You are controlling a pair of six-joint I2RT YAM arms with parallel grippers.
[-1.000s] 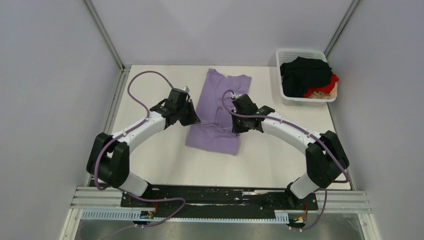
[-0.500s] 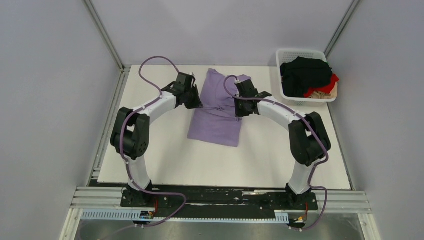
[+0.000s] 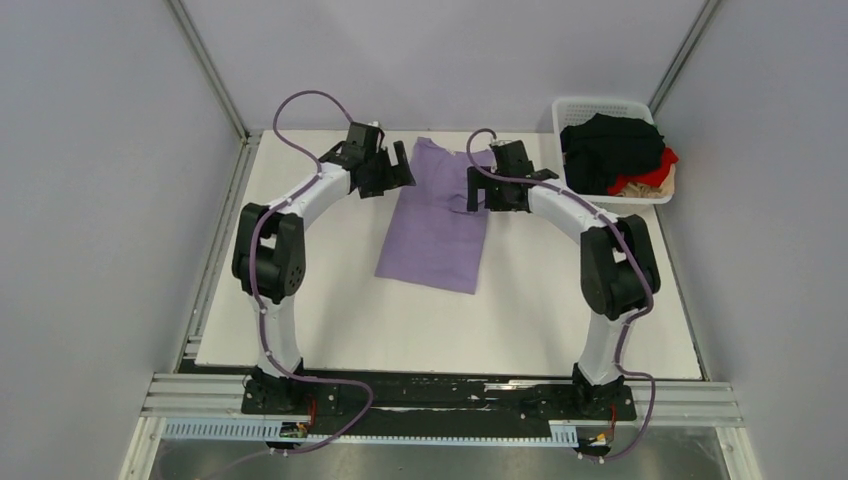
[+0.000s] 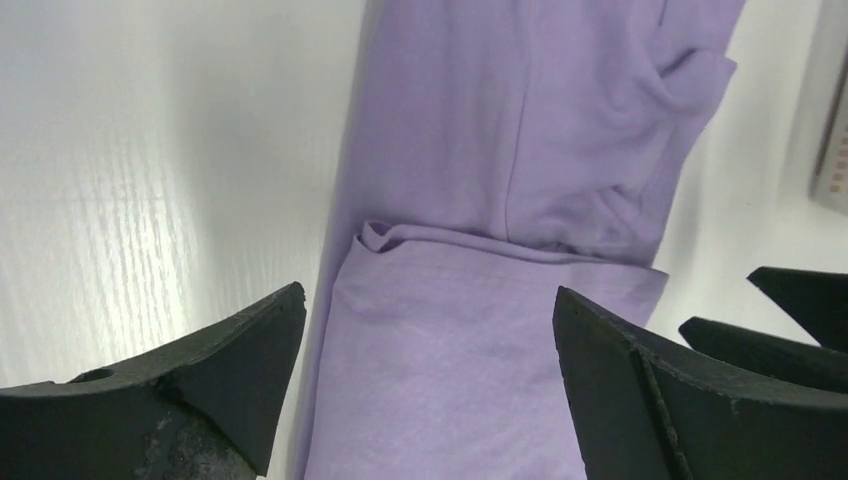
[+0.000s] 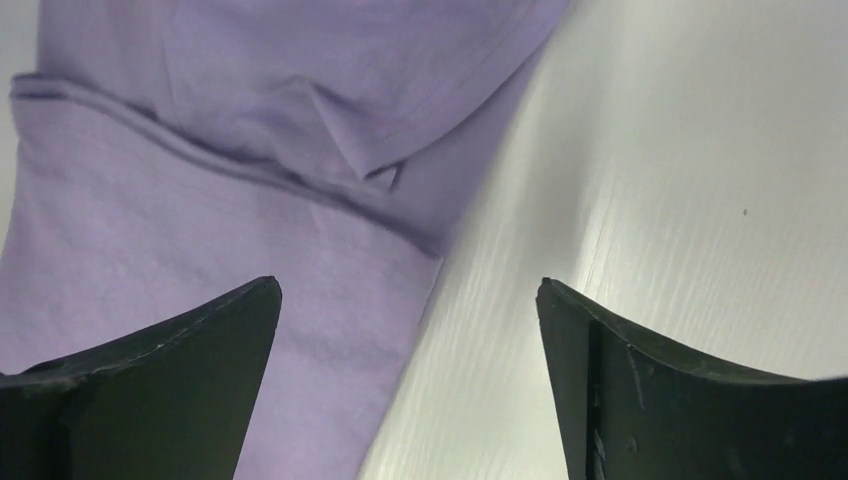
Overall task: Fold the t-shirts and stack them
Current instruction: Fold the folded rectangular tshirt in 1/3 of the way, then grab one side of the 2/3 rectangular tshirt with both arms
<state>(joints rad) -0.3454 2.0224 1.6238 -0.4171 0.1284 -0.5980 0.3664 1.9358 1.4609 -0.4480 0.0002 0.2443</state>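
Note:
My left gripper is open, and its fingers need to move back and down next onto the light purple t-shirt's near folded-edge corner farther from the basket, because that corner is below and back toward the base.
The light purple t-shirt lies folded into a long strip on the white table, narrow end toward the back. My left gripper hovers open at the shirt's far left edge, nothing between its fingers. My right gripper hovers open at the far right edge, also empty. In the left wrist view the folded layer and a tucked sleeve of the shirt lie below the left gripper. In the right wrist view the right gripper straddles the edge of the shirt.
A white lattice basket stands at the back right, holding a black shirt, a red one and a beige one. Grey walls close in the table on three sides.
Both arms moved toward the back of the table, carrying the shirt's layer over itself. Both grippers, shut on the cloth before, have opened and let it go.

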